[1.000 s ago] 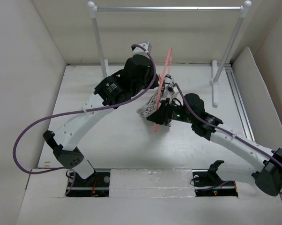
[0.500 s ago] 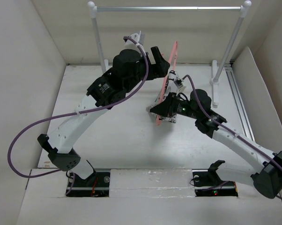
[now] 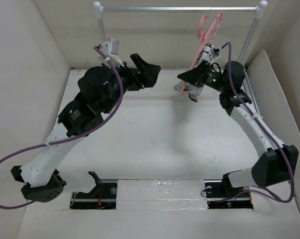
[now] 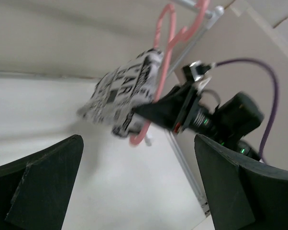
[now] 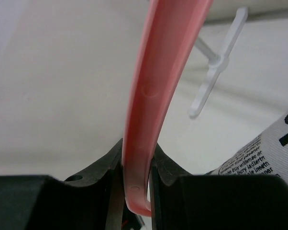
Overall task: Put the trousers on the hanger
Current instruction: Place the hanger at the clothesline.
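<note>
I will next carry the hanger (image 3: 206, 30) outward with my right gripper to the bar's end (image 3: 246, 9) and let go of it, because that end lies outward of my gripper, rightward in the top view.
The pink hanger (image 3: 206, 30) is raised near the rail's right end, its hook close under the bar. My right gripper (image 3: 191, 79) is shut on its lower frame; in the right wrist view the pink bar (image 5: 153, 96) is pinched between both fingers (image 5: 137, 177). The newspaper-print trousers (image 4: 122, 93) hang bunched over the hanger (image 4: 165, 48), also visible as a small bundle of trousers (image 3: 192, 91) and at the right wrist view's edge (image 5: 263, 158). My left gripper (image 3: 151, 74) stands open and apart, left of the trousers, with nothing between its fingers (image 4: 144, 191).
The white-and-silver rail (image 3: 180, 8) spans the back on two posts, left (image 3: 104, 45) and right (image 3: 239, 55), with a post foot (image 5: 216, 64) on the table. White walls enclose both sides. A metal track (image 3: 257, 114) runs along the right edge.
My left gripper opened, let go of the trousers and pulled back left. The right arm carried the hanger with the trousers up and right, toward the rail.
</note>
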Tool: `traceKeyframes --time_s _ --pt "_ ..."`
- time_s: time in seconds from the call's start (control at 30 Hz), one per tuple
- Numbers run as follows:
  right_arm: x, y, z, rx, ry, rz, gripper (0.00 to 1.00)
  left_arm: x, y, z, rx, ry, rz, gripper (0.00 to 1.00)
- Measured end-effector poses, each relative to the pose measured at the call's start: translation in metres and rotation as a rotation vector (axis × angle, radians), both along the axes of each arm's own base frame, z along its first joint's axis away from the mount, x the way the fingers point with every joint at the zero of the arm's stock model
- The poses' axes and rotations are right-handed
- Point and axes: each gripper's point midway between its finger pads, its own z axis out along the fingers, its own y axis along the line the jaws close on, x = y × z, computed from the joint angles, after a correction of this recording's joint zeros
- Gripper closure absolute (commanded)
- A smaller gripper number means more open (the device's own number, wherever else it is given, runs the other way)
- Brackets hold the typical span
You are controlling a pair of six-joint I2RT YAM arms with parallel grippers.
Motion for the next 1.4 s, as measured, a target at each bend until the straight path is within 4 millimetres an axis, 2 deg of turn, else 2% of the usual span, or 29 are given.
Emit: traceKeyframes --time_s 0.13,0.27,0.3,0.33,0.43,0.53,0.7,1.03,1.13,1.23,1.33,1.37,1.4 --pt "0.049 -0.034 0.018 0.056 -0.036 -0.067 1.00 -0.007 0.016 -0.048 0.058 0.063 0.031 0.01" --pt "0.092 -0.062 0.020 0.089 -0.021 -0.117 1.00 -0.007 0.016 -0.109 0.136 0.167 0.038 0.01" --pt "0.101 -0.067 0.021 0.101 -0.015 -0.126 1.00 -0.008 0.015 -0.128 0.164 0.204 0.039 0.01" --pt "0.113 -0.078 0.014 0.102 0.005 -0.148 1.00 -0.009 0.014 -0.156 0.193 0.256 0.039 0.01" --pt "0.132 -0.088 0.018 0.140 0.020 -0.150 1.00 -0.013 0.015 -0.178 0.204 0.298 0.035 0.02" --pt "0.145 -0.099 0.016 0.163 0.029 -0.161 1.00 -0.017 0.016 -0.188 0.201 0.320 0.028 0.01" --pt "0.156 -0.119 0.010 0.183 0.051 -0.193 1.00 -0.020 0.016 -0.192 0.187 0.334 0.021 0.02" --pt "0.160 -0.139 0.009 0.202 0.028 -0.218 1.00 -0.019 0.014 -0.193 0.173 0.338 0.020 0.01" --pt "0.160 -0.145 0.000 0.202 0.042 -0.230 0.95 -0.019 0.014 -0.196 0.174 0.346 0.021 0.01" --pt "0.161 -0.151 0.000 0.201 0.038 -0.236 0.92 -0.019 0.014 -0.198 0.174 0.351 0.023 0.01" --pt "0.161 -0.156 -0.001 0.199 0.037 -0.240 0.66 -0.019 0.013 -0.199 0.170 0.355 0.024 0.01" --pt "0.161 -0.157 -0.001 0.193 0.029 -0.242 0.47 -0.019 0.013 -0.199 0.169 0.356 0.024 0.01" --pt "0.162 -0.159 0.000 0.187 0.014 -0.245 0.38 -0.019 0.013 -0.199 0.168 0.357 0.025 0.01"
